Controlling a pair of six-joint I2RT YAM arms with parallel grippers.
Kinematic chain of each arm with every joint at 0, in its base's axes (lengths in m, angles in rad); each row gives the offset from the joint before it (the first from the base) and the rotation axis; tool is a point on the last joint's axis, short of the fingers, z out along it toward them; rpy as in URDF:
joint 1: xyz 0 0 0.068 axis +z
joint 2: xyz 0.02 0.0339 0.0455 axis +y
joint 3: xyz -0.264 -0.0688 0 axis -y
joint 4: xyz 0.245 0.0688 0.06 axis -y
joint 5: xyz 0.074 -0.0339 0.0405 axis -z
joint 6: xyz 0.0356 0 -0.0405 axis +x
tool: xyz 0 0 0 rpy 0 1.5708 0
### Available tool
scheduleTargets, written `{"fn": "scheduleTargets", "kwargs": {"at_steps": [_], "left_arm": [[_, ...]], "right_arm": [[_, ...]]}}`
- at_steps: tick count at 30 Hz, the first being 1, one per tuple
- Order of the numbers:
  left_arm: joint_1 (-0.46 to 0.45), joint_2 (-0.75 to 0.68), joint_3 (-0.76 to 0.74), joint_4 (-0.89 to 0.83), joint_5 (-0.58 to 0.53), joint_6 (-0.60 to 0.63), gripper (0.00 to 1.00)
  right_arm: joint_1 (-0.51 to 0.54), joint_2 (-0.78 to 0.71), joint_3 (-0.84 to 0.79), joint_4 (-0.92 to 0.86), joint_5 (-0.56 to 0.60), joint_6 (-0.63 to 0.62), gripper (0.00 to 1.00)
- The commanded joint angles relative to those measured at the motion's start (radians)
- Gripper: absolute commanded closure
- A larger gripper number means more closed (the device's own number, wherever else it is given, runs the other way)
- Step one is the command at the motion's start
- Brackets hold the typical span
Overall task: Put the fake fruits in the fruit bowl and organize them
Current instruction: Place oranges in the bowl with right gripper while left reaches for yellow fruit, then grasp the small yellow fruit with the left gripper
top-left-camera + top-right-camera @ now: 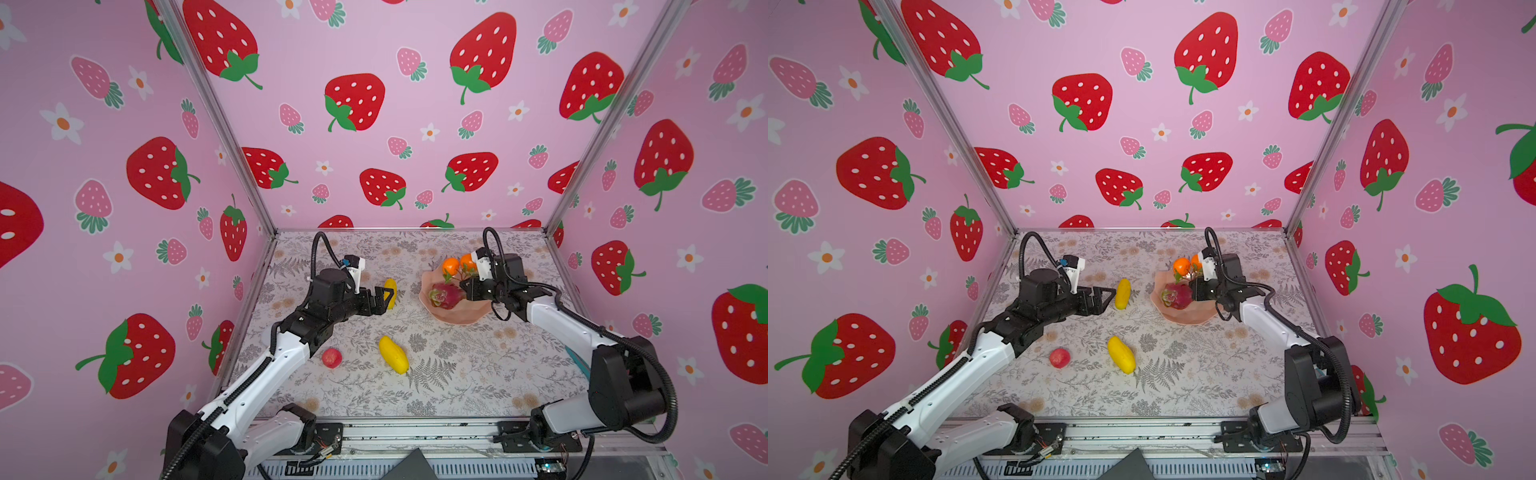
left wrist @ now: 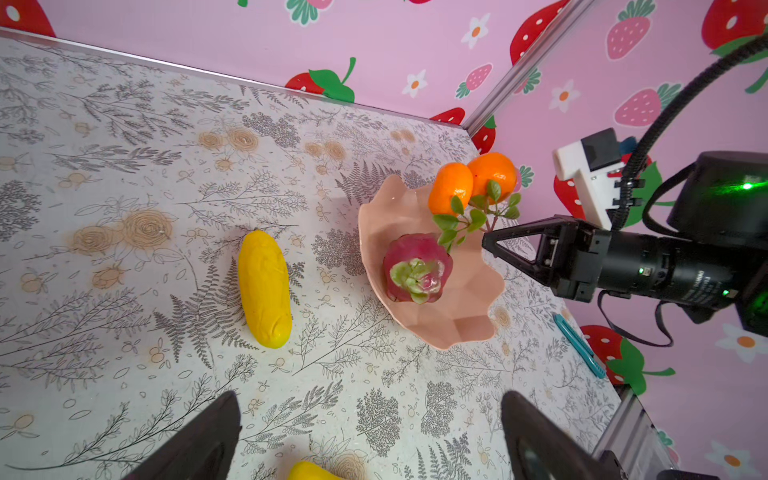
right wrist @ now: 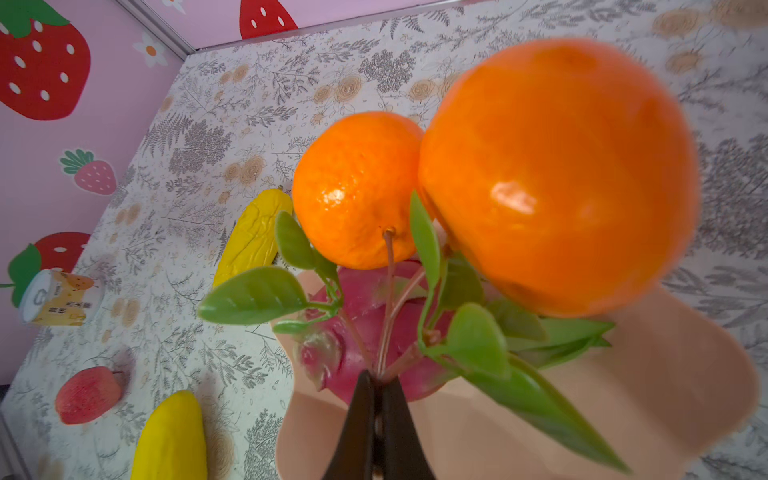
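My right gripper should next go down toward the bowl's far side (image 1: 456,277) and let go of the leafy twig, since the oranges hang above free room beyond the dragon fruit.
The peach-pink fruit bowl (image 1: 457,319) (image 2: 457,322) stands at the far right with the magenta dragon fruit (image 1: 445,296) (image 2: 417,268) in it. My right gripper (image 3: 376,378) (image 1: 461,286) is shut on the leafy twig (image 3: 388,286) of the two oranges (image 3: 357,187) (image 1: 451,265), which hang over the bowl's far side. My left gripper (image 2: 370,399) (image 1: 1106,297) is open and holds nothing, just left of the far yellow fruit (image 1: 1123,294) (image 2: 264,289). The near yellow fruit (image 1: 393,354) and the red-pink fruit (image 1: 331,358) lie on the table.
A small can (image 3: 62,297) stands upright near the left wall; the top views do not show it. A teal strip (image 2: 579,351) lies by the right wall. Strawberry-print walls close in three sides of the floral table (image 1: 457,374).
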Motion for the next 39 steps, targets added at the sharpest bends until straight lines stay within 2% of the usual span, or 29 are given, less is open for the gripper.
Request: {"fn": "scheduleTargets", "kwargs": {"at_steps": [1,12,16,20,26,32,39], "left_arm": [[-0.040,0.025,0.059,0.011,-0.041,0.036,0.01],[-0.092,0.039,0.053,-0.009,-0.115,0.049,0.01],[-0.096,0.045,0.053,-0.008,-0.116,0.056,0.01],[-0.100,0.076,0.049,-0.007,-0.183,0.068,0.01],[-0.103,0.172,0.079,-0.026,-0.307,0.111,0.01],[-0.095,0.340,0.168,-0.029,-0.341,0.148,0.01],[-0.045,0.545,0.288,-0.056,-0.248,0.147,0.03]], "right_arm": [[-0.037,0.018,-0.037,0.067,-0.127,0.068,1.00],[-0.099,0.135,-0.042,0.179,-0.270,0.140,1.00],[-0.113,0.161,-0.042,0.185,-0.292,0.150,0.95],[-0.127,0.182,-0.045,0.193,-0.304,0.152,0.92],[-0.156,0.226,-0.036,0.204,-0.340,0.156,0.85],[-0.166,0.246,-0.001,0.186,-0.361,0.139,0.81],[-0.167,0.220,0.033,0.133,-0.327,0.103,0.56]]}}
